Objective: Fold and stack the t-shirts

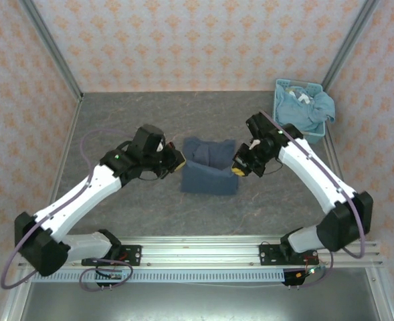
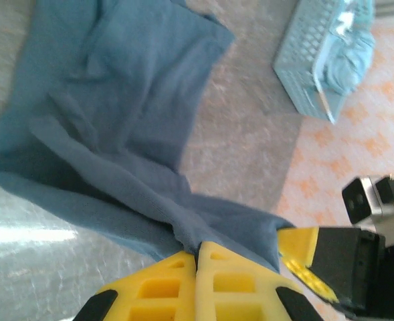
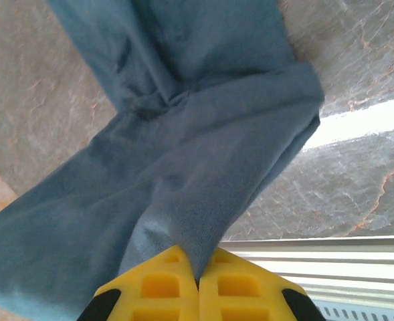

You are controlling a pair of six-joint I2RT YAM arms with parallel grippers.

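Next, my right gripper carries its pinched fold outward and down toward the shirt's far end (image 1: 227,144) and releases it there, since the shirt's far part still lies uncovered.
A dark slate-blue t-shirt (image 1: 210,168) lies bunched in the middle of the table, held from both sides. My left gripper (image 1: 178,160) is at its left edge, and in the left wrist view its yellow fingers (image 2: 163,287) are pressed together on a pinch of the dark cloth (image 2: 116,100). My right gripper (image 1: 239,167) is at the shirt's right edge, shut on a fold of the same t-shirt (image 3: 203,134). The cloth rises from the table to both pinches. Lighter blue t-shirts (image 1: 305,110) are heaped in a basket at the back right.
The light blue plastic basket (image 1: 277,100) stands by the right wall at the back; its slatted wall (image 2: 304,53) shows in the left wrist view. A metal rail (image 1: 197,251) runs along the near edge. Patterned walls enclose the grey marbled table (image 1: 130,114).
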